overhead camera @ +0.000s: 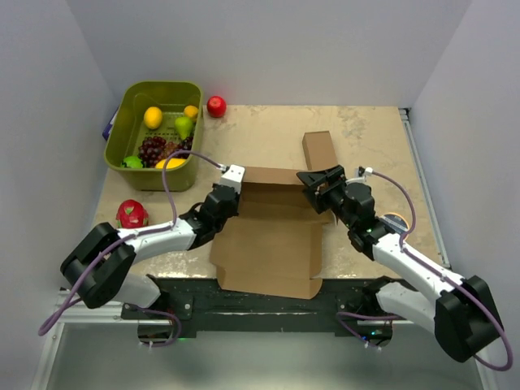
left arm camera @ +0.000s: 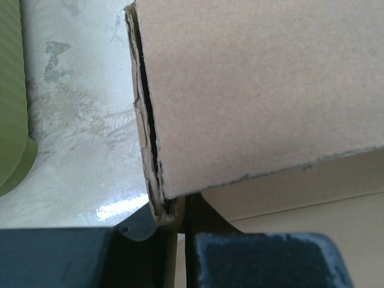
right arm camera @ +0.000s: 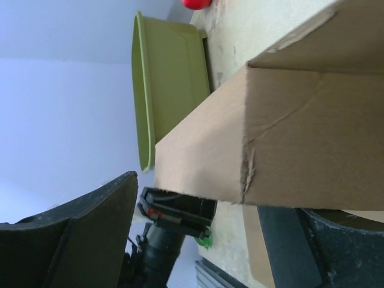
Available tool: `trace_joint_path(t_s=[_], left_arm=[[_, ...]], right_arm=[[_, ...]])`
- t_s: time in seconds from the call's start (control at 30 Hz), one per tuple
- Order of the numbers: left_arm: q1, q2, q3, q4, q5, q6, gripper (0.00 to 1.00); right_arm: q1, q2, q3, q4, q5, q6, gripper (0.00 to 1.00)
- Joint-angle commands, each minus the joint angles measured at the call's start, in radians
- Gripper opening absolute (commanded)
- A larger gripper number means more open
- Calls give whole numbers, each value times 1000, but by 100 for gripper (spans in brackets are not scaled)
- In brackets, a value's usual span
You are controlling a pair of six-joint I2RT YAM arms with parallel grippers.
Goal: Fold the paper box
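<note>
My left gripper eases the frayed corner of the flap left in the top view next. It then releases the corner above the box's left side, by the green basket.
The paper box is brown corrugated cardboard lying in the middle of the table, with its back wall raised and one flap reaching back at the right. My left gripper is at the back wall's left end. In the left wrist view it is shut on the frayed corner of a raised flap. My right gripper is at the back wall's right end. In the right wrist view it is open wide, with the box's folded corner between its fingers.
A green basket of fruit stands at the back left, also in the right wrist view. A red apple lies beside it. A red fruit lies by the left arm. A round object lies by the right arm.
</note>
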Motion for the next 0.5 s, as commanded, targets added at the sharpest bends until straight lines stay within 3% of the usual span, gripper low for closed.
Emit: trace_joint_path(t_s=[0.0, 0.13, 0.3, 0.4, 0.47], left_arm=[[-23, -21, -22, 41, -11, 24, 0], [-25, -27, -45, 73, -31, 35, 0], [-26, -33, -82, 125, -90, 34, 0], [-26, -9, -76, 114, -175, 2, 0], [-26, 9, -50, 73, -222, -25, 0]], right_arm=[[18, 37, 5, 108, 116, 81, 75], [35, 37, 21, 79, 215, 87, 60], [51, 13, 18, 48, 277, 95, 15], [59, 4, 22, 20, 291, 96, 1], [65, 2, 28, 5, 302, 98, 0]])
